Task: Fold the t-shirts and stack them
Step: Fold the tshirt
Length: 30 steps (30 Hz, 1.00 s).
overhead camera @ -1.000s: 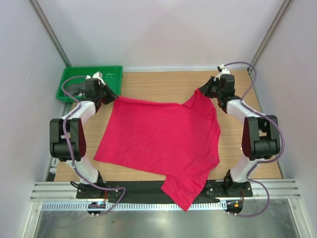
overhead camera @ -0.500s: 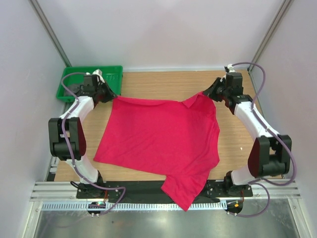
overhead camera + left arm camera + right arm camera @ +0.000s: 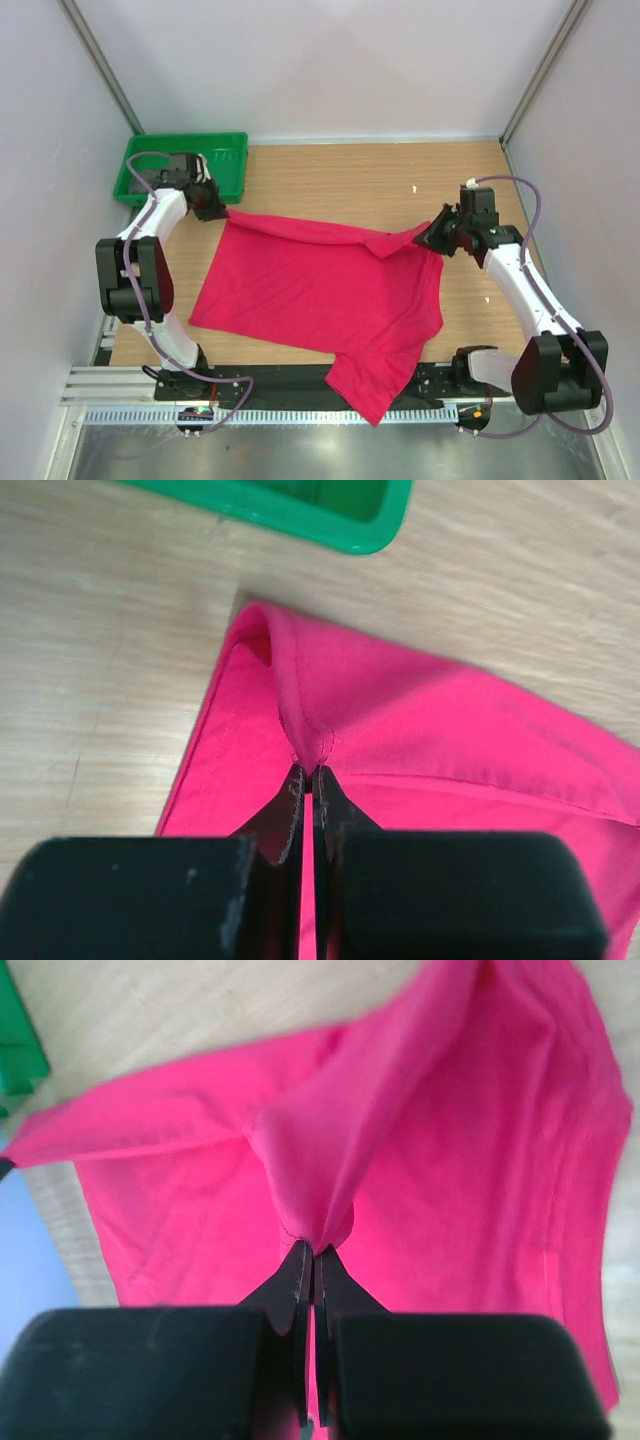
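Note:
The cloth is spread out. My right gripper should next move down and back to it, lay the raised edge there and release it.
The crimson-red t-shirt lies spread on the wooden table, its far edge lifted and folded toward the near side. One part hangs over the table's front edge. My left gripper is shut on the shirt's far left corner. My right gripper is shut on the shirt's far right corner, pulling the cloth into a peak. The shirt edge runs taut between both grippers. The dark grey t-shirt lies in the green tray, partly hidden by the left arm.
A green plastic tray stands at the far left corner, close behind my left gripper; its corner shows in the left wrist view. Bare wood lies beyond the shirt's far edge. A small white speck lies on the table.
Both grippers have moved toward the near side with the shirt's far corners, folding the far edge over the shirt body. The right arm has bent more, and its elbow has swung right.

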Available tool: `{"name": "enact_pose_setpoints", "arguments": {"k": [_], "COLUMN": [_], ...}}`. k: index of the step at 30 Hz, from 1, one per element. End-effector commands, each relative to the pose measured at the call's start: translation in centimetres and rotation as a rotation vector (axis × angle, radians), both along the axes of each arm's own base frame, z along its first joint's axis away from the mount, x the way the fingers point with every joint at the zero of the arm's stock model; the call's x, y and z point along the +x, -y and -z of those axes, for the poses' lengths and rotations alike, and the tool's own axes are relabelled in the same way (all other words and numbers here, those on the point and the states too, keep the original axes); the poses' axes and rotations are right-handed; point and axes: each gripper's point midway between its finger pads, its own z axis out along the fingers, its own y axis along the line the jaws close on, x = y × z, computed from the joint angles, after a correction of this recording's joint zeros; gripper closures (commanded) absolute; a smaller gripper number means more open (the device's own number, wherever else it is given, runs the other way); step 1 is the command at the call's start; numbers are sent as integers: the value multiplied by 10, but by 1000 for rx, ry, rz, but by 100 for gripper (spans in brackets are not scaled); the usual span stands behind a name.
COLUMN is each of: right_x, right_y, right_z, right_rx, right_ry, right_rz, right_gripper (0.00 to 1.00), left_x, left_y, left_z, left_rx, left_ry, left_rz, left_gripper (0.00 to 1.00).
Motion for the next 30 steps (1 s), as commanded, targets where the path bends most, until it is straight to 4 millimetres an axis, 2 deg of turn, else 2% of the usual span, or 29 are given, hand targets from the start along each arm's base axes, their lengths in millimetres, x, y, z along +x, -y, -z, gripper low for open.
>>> {"name": "enact_pose_setpoints", "arguments": {"k": [1, 6, 11, 22, 30], "right_x": [-31, -55, -71, -87, -95], "right_y": [-6, -4, -1, -4, -4], "right_z": [6, 11, 22, 43, 54], "right_rx": [48, 49, 27, 53, 55], "right_ry": [-70, -103, -144, -188, -217], "right_rz": [5, 20, 8, 10, 11], "right_gripper": [96, 96, 96, 96, 95], "left_x": [-18, -29, -47, -61, -60], "left_y": [-20, -23, -24, -25, -29], "left_z": [-2, 2, 17, 51, 56], "left_rx": [64, 55, 61, 70, 93], "left_ry": [-54, -105, -193, -285, -291], "left_rz": [-27, -52, -56, -45, -50], "left_gripper": [100, 100, 100, 100, 100]}}
